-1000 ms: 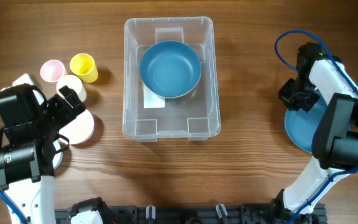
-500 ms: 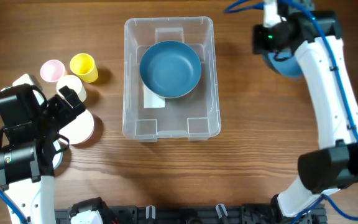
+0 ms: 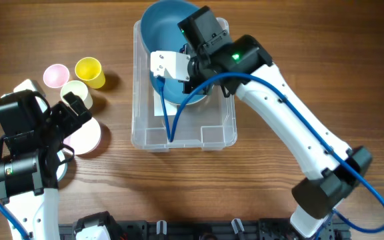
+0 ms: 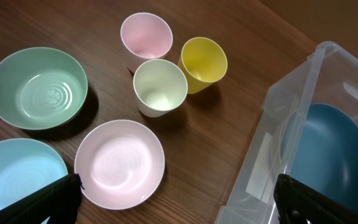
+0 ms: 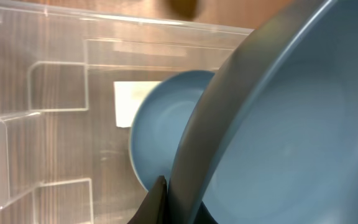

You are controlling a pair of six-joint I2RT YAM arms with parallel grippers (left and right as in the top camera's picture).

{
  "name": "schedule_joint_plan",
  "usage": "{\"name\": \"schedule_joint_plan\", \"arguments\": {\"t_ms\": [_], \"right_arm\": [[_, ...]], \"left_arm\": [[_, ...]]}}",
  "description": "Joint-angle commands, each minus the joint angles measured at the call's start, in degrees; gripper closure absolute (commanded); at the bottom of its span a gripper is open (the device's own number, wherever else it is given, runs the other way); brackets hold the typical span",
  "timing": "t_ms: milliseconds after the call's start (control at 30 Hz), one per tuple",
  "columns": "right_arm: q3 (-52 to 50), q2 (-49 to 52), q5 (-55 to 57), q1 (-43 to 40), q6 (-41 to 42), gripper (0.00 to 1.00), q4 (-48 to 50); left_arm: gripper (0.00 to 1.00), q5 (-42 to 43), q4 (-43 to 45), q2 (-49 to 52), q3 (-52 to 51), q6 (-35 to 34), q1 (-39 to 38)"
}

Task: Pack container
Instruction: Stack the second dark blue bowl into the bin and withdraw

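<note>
My right gripper will next lower into the clear plastic container (image 3: 139,130), over the dark blue bowl lying there, as the second bowl still hangs tilted above it.
The clear plastic container (image 3: 139,130) stands at the table's middle, with one dark blue bowl (image 3: 169,90) lying in it over the white label. My right gripper (image 3: 191,40) is shut on the rim of a second dark blue bowl (image 3: 165,20) and holds it tilted above the container's far end. In the right wrist view the held bowl (image 5: 291,124) fills the right side, with the bowl in the container (image 5: 160,130) below it. My left gripper (image 4: 179,205) is open and empty above a pink bowl (image 4: 120,163), left of the container (image 4: 272,155).
Left of the container stand a pink cup (image 3: 56,75), a yellow cup (image 3: 90,72) and a pale green cup (image 3: 75,92). The left wrist view also shows a green bowl (image 4: 37,87) and a light blue bowl (image 4: 17,177).
My right arm has carried the second dark blue bowl from the table's right side across to above the container's far end. The left arm has not moved.
</note>
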Motion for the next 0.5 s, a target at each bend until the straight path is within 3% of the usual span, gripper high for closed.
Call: {"name": "schedule_joint_plan", "arguments": {"t_ms": [0, 133, 367, 400, 433, 467], "right_arm": [[0.74, 5.90, -5.46, 0.17, -2.27, 0.95, -0.09], [0.74, 12.28, -3.30, 0.15, -2.10, 0.96, 0.09], [0.74, 13.62, 2.16, -0.92, -0.87, 0.96, 0.31], [0.74, 13.62, 2.14, -0.92, -0.85, 0.90, 0.07], [0.74, 13.62, 2.16, -0.92, -0.87, 0.73, -0.04], [0.74, 13.62, 2.16, -0.92, -0.87, 0.70, -0.04]], "left_arm": [[0.00, -0.11, -0.07, -0.31, 1.11, -0.55, 0.31], [0.00, -0.13, -0.09, -0.31, 1.11, -0.52, 0.31], [0.00, -0.13, -0.07, -0.31, 1.11, -0.55, 0.31], [0.00, -0.13, -0.07, -0.31, 1.11, -0.52, 0.31], [0.00, -0.13, -0.07, -0.31, 1.11, -0.55, 0.31], [0.00, -0.13, -0.07, -0.31, 1.11, -0.55, 0.31]]}}
